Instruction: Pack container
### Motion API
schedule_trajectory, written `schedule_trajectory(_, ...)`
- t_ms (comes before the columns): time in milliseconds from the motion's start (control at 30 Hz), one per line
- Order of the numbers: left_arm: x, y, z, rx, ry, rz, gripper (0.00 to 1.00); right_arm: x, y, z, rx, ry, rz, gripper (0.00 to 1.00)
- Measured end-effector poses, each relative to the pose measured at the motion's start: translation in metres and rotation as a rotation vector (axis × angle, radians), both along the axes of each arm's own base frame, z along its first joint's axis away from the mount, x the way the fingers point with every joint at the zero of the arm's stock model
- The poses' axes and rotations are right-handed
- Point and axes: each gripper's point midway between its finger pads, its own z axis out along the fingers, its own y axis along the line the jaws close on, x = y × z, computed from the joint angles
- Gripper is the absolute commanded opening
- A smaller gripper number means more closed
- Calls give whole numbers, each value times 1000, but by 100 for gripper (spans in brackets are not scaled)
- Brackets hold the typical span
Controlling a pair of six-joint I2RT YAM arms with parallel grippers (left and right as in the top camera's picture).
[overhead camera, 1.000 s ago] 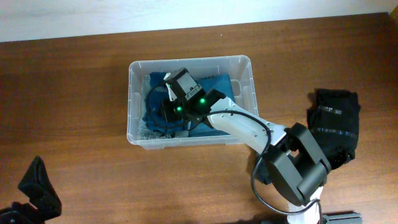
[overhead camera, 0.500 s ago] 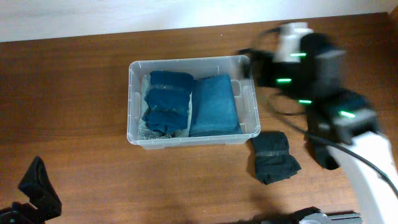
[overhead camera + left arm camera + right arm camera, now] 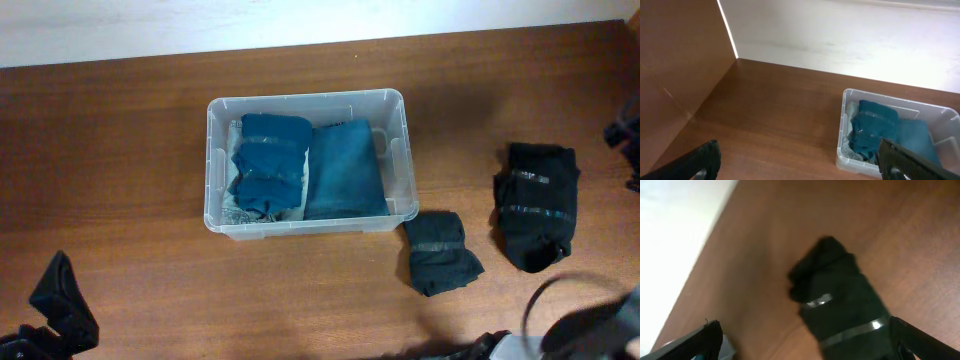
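Note:
My right gripper moves down and to its left in the overhead view onto the garment's nearest edge (image 3: 572, 198) (image 3: 870, 304) next, since the striped black garment lies that way.
The container (image 3: 305, 97) is a clear plastic bin in the middle of the table. Inside lie a dark teal folded garment (image 3: 268, 165) and a blue folded one (image 3: 345, 170). The left wrist view shows the container (image 3: 846, 150) at its lower right. A black folded garment (image 3: 440, 252) lies by the bin's front right corner, and a second black garment (image 3: 537, 205) with pale stripes lies further right. My right gripper (image 3: 815, 342) hangs open above a black striped garment (image 3: 840, 305), holding nothing. My left gripper (image 3: 60, 300) stands open and empty at the front left corner.
A blurred part of the right arm (image 3: 585, 320) shows at the table's front right, and a dark part (image 3: 625, 140) at the right edge. A pale wall (image 3: 840, 35) runs along the table's far edge.
A second ago my right gripper was down inside the container on the teal garment. It has opened, swung out to the right and now hangs over a black garment. The left arm has not moved.

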Motion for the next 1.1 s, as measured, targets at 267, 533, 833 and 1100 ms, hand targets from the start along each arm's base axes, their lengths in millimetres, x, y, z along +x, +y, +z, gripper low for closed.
schedule_trajectory(267, 0, 0, 0, 0, 0, 0, 100, -9, -16, -120, 222, 184, 108, 99)
schedule_trajectory(533, 0, 0, 0, 0, 0, 0, 100, -23, -10, -172, 286, 310, 171, 100)
schedule_trajectory(833, 0, 0, 0, 0, 0, 0, 100, -32, 3, -202, 289, 346, 201, 93)
schedule_trajectory(1100, 0, 0, 0, 0, 0, 0, 100, -22, 26, -205, 322, 258, 268, 34)
